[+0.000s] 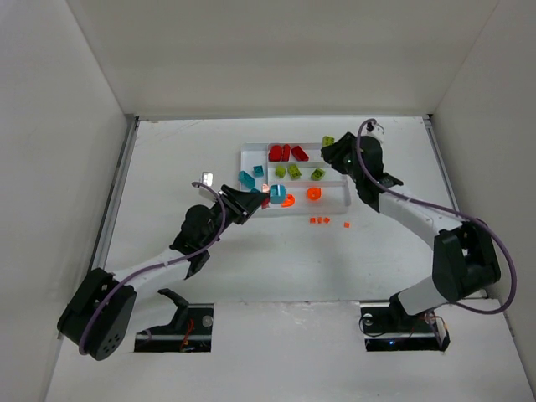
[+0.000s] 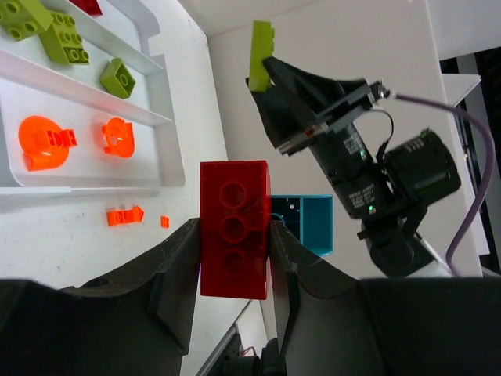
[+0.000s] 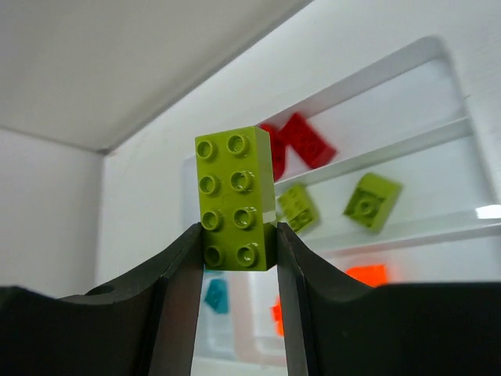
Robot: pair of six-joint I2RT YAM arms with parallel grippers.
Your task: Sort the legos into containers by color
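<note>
The tray's middle row holds the green bricks and has a bare end, so my right gripper tilts downward and lowers into that free space beside them next.
My left gripper [image 2: 233, 235] is shut on a red brick [image 2: 235, 227], held just off the near left corner of the white tray [image 1: 255, 145]. A teal brick [image 2: 305, 223] shows right behind the red one. Over the tray's far right corner, my right gripper [image 3: 237, 239] is shut on a lime green brick [image 3: 235, 200], which also shows in the top view [image 1: 329, 141]. The tray holds red bricks [image 1: 285, 152] in the far row, green bricks [image 1: 293, 171] in the middle row, orange pieces [image 1: 315, 193] in the near row and teal bricks [image 1: 249, 178] in the left section.
Tiny orange pieces [image 1: 318, 220] and another orange bit [image 1: 346, 225] lie on the table just in front of the tray. White walls close in the table on three sides. A small white part of my left arm shows left of the tray.
</note>
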